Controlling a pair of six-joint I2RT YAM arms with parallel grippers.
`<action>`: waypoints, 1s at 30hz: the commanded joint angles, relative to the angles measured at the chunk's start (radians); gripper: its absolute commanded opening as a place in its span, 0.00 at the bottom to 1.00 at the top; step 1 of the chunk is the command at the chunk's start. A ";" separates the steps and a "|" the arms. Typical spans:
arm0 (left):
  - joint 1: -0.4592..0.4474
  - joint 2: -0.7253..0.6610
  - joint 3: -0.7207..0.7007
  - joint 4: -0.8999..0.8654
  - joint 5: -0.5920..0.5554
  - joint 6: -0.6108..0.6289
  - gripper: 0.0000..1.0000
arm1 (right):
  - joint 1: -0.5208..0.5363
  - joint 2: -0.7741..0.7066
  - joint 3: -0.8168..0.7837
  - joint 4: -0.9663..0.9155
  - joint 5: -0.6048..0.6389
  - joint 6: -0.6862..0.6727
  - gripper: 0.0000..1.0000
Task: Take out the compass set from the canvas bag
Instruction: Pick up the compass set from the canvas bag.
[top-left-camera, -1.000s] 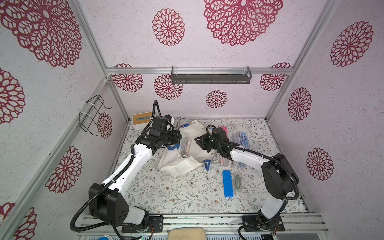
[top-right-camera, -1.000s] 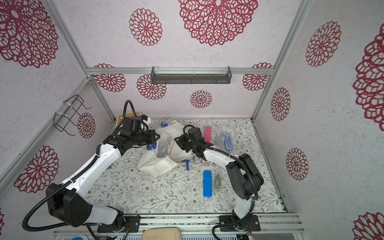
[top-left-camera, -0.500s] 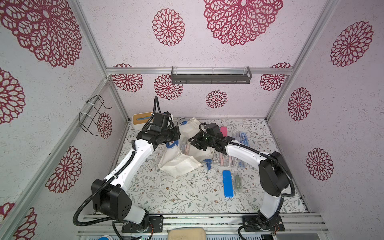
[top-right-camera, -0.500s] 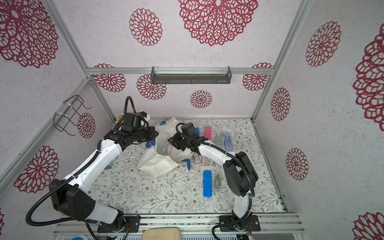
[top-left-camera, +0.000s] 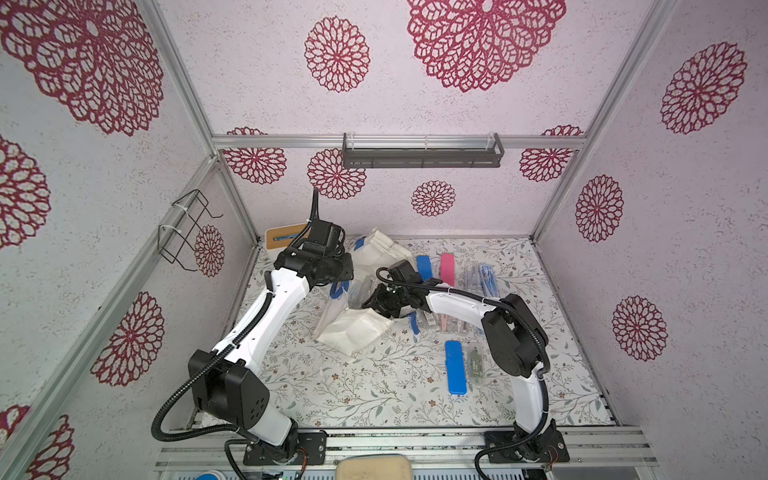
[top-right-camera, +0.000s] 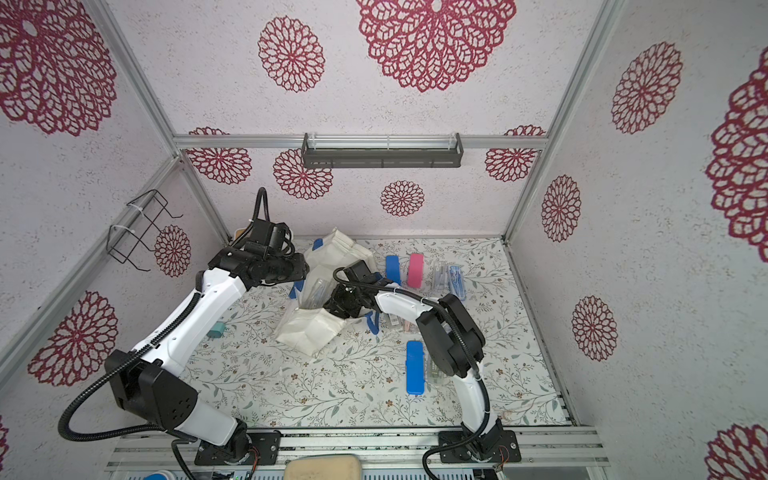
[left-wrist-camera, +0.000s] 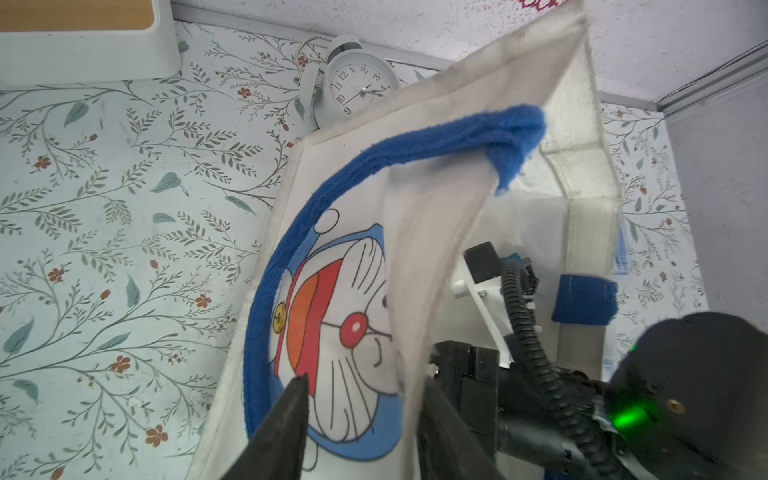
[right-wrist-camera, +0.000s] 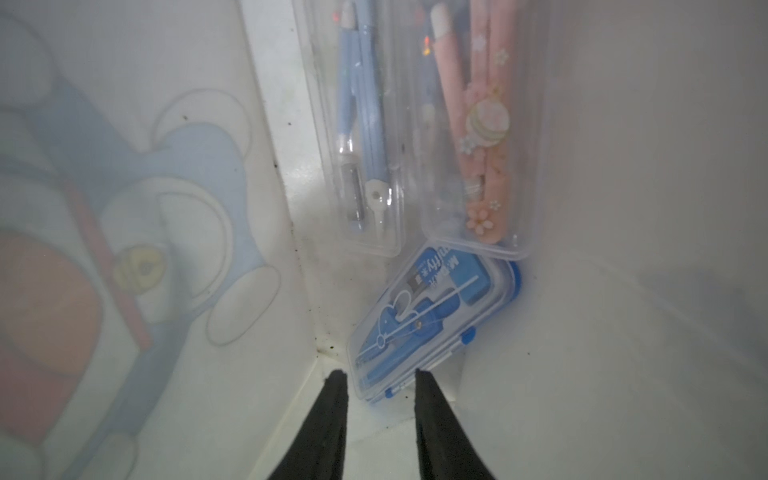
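The printed panel's folded edge (left-wrist-camera: 412, 400) runs between my left gripper's fingers and forms the rim of the bag's opening. My left gripper should move toward the opening of the bag and close on that edge.
The off-white canvas bag (top-left-camera: 357, 330) stands open mid-table in both top views, its blue handle (left-wrist-camera: 415, 143) arching over the cartoon print (left-wrist-camera: 345, 328). My left gripper (left-wrist-camera: 365, 397) is open, its fingers standing either side of the printed panel's folded edge. My right gripper (right-wrist-camera: 379, 380) is deep inside the bag and open. The near corner of a blue and clear compass set (right-wrist-camera: 432, 320) lies between its fingertips. In a top view the right gripper (top-right-camera: 334, 303) is at the bag's mouth.
Two more clear cases (right-wrist-camera: 478, 137), holding a blue and a pink compass, lean inside the bag. On the table are a blue case (top-left-camera: 456, 368), a pink case (top-left-camera: 447, 264) and clear cases (top-left-camera: 482, 274). A white clock (left-wrist-camera: 359, 83) and a wood-lidded box (top-left-camera: 282, 237) stand behind the bag.
My left gripper has stayed open and moved a little to the left at the bag's edge. My right gripper has pushed further into the bag and its jaws have spread a little.
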 joint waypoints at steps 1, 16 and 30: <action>0.002 0.034 0.036 -0.046 -0.013 0.021 0.46 | 0.000 0.005 0.044 -0.027 -0.018 -0.029 0.32; -0.010 0.218 0.192 -0.160 -0.069 0.033 0.22 | -0.002 0.020 0.071 -0.034 -0.023 -0.027 0.35; -0.126 0.155 0.282 -0.097 -0.173 0.211 0.00 | -0.015 0.009 0.069 -0.051 -0.003 -0.037 0.41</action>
